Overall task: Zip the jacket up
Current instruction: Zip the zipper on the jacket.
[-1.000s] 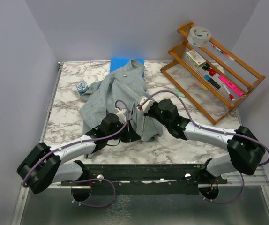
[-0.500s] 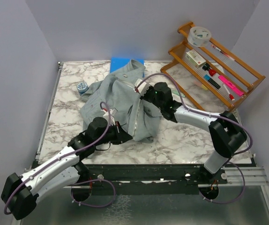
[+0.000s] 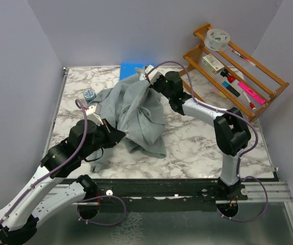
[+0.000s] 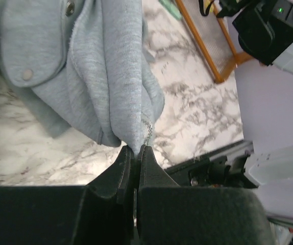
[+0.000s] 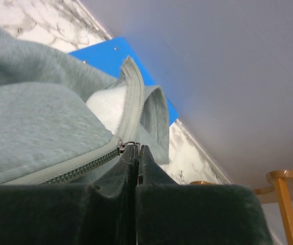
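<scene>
The blue tin stands outward of my left gripper, to its left in the top view, so I need to carry the jacket's bottom edge outward and let it go beside the tin.
The light grey jacket [image 3: 136, 109] lies bunched across the middle of the marble table [image 3: 197, 138]. My left gripper [image 3: 118, 133] is at its near-left end. In the left wrist view that gripper [image 4: 136, 149] is shut on the jacket's bottom edge [image 4: 121, 76], right beside the end of the zipper chain. My right gripper [image 3: 148, 78] is at the far collar end. In the right wrist view it [image 5: 137, 148] is shut on the zipper pull [image 5: 122, 148]. Closed teeth [image 5: 75, 171] trail behind the slider, and pale zipper tape [image 5: 134, 97] rises past it.
A flat blue pad [image 3: 130, 68] lies under the collar at the back edge. A wooden rack [image 3: 233, 76] with pens, a tape roll and small items stands at the back right. A small round blue tin [image 3: 89, 95] sits left of the jacket.
The right gripper has run from the jacket's middle up to the collar with the zipper pull. The left gripper has drawn back to the left with the bottom edge, stretching the front.
</scene>
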Tool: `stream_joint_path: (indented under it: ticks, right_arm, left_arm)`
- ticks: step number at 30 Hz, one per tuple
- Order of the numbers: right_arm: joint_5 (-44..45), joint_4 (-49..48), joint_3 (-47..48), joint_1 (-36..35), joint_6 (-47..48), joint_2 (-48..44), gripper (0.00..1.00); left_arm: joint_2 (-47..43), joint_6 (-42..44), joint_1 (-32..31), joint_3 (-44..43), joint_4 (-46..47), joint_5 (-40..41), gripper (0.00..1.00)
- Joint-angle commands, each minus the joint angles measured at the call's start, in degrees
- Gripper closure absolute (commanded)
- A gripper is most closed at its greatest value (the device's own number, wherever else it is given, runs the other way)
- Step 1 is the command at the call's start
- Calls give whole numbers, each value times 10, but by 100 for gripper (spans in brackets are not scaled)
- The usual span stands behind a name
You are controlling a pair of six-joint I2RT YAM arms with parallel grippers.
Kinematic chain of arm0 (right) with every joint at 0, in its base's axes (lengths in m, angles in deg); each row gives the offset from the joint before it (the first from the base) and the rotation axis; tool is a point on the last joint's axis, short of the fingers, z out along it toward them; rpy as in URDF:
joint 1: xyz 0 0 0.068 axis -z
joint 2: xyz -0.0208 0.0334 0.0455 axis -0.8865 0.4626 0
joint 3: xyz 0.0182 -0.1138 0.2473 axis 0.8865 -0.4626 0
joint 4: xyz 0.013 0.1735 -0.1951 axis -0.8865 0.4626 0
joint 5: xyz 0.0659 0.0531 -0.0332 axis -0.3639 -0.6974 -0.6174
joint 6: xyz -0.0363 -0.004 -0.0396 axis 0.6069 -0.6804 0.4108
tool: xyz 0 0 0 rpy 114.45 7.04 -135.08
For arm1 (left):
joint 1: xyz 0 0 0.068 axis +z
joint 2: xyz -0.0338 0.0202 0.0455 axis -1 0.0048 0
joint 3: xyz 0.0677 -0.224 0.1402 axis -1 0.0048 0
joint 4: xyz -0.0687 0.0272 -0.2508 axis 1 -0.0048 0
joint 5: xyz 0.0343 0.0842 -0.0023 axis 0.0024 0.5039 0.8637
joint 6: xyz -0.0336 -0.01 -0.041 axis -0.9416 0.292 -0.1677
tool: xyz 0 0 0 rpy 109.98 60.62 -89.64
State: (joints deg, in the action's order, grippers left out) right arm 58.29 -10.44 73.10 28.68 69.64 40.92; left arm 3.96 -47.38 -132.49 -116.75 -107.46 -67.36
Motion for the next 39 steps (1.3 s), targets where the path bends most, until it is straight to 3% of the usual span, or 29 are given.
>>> stream_joint_path:
  ticks: [1,20,27,32,39]
  right_arm:
    - [44,-20,76,40,-8,41,100]
    - [37,91,382,125,2,161,100]
    - [42,106,322,152,-7,111,100]
    - [107,132,273,164,-22,33,100]
    - [165,207,264,175,-45,-82,100]
  left_arm:
    - [-1,18,-5,-93,-123,95,100]
    - [27,40,-5,-246,-222,186,100]
    - [41,64,-5,-218,-198,165,100]
    - [77,103,-5,-186,-139,146,100]
    - [220,228,22,-267,-48,175,100]
